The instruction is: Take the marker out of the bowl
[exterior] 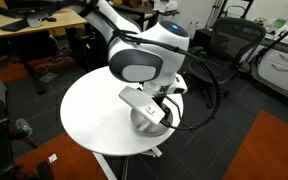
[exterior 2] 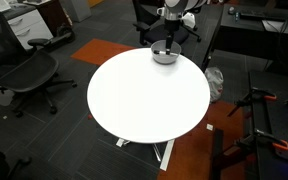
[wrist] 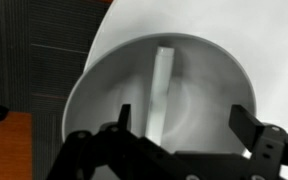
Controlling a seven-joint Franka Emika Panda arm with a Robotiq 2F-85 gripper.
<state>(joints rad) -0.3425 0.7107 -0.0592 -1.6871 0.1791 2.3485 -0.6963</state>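
My gripper moves to the left in the wrist view and down next, closing on the part of the marker between my fingers, because the marker [wrist: 162, 90] lies nearer one finger.
The grey metallic bowl [wrist: 209, 75] fills the wrist view and sits on the round white table near its edge in both exterior views [exterior: 144, 122] [exterior 2: 164, 56]. The slim white marker [wrist: 162, 90] lies inside the bowl, running top to bottom in the wrist view. My gripper [wrist: 181, 122] hangs directly over the bowl, open, with the marker just inside one finger and a wide gap to the other finger. In an exterior view [exterior: 156, 108] the arm hides most of the bowl. The marker's black cap end shows in the bowl in the second exterior view.
The round white table [exterior 2: 144, 100] stands on dark carpet with an orange patch [exterior: 274, 150]. Black office chairs [exterior 2: 24, 75] and desks [exterior: 34, 35] surround it. A white plastic bag [exterior 2: 214, 82] sits near the table base.
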